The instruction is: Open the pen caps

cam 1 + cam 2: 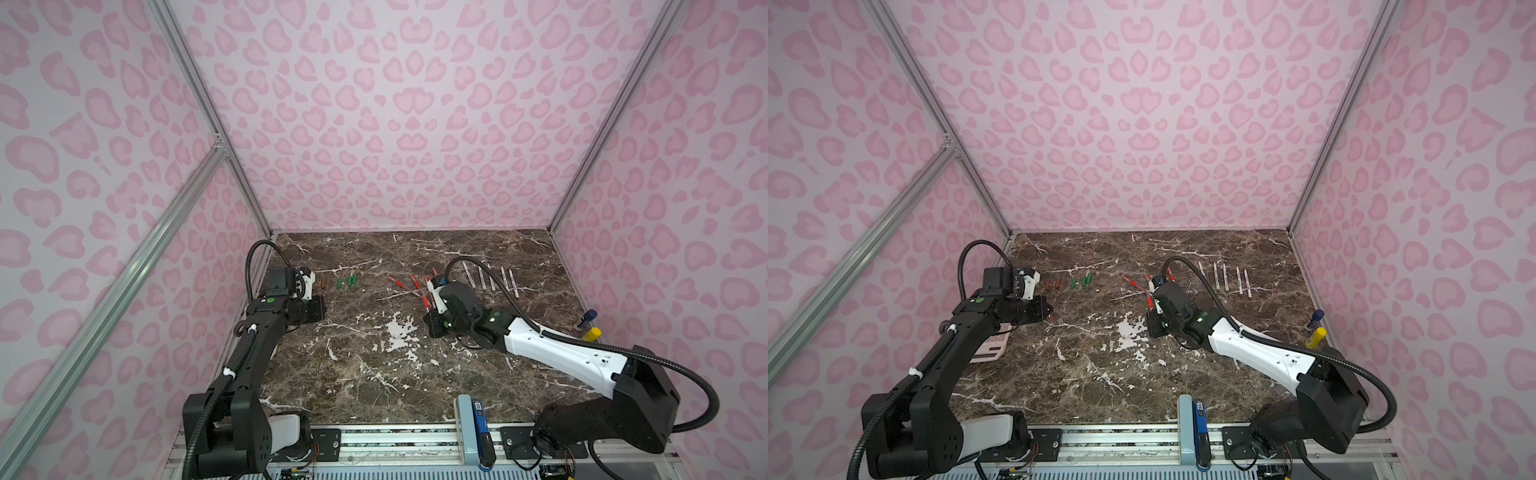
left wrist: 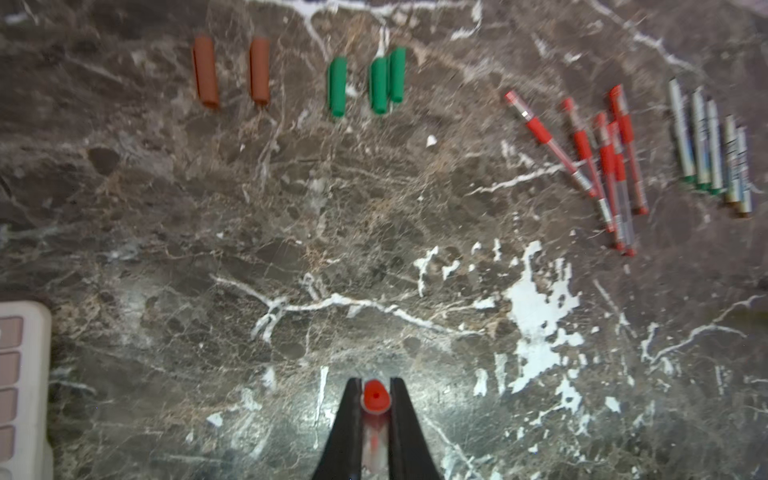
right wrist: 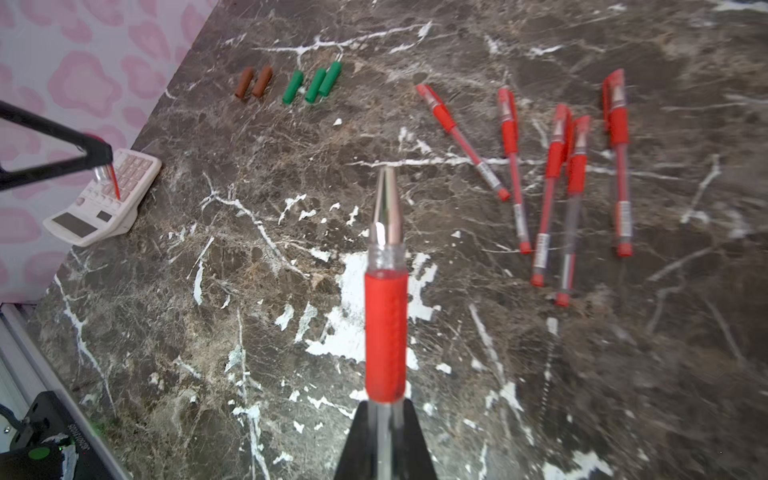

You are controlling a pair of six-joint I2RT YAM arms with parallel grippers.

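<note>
My left gripper will lower and release the small red pen cap (image 2: 376, 398) on the bare tabletop (image 2: 257, 312) below, beside the calculator and clear of the pens.
My left gripper (image 2: 376, 388) is shut on a small red pen cap (image 2: 376, 398), held off the table. From the right wrist view that cap (image 3: 111, 180) hangs over a calculator. My right gripper (image 3: 385, 409) is shut on the clear barrel of an uncapped red pen (image 3: 385, 332), whose bare silver tip (image 3: 386, 199) points away from it. Two brown pen caps (image 2: 205, 70) and three green ones (image 2: 337, 85) lie loose at the far left. Several capped red pens (image 3: 555, 166) lie fanned beside my right gripper. Several white pens (image 1: 490, 278) lie beyond it.
A pink-keyed calculator (image 1: 994, 343) lies at the table's left edge under my left arm. A blue-capped tube (image 1: 586, 318) and a yellow tube (image 1: 592, 333) lie at the right wall. Patterned walls close the table on three sides.
</note>
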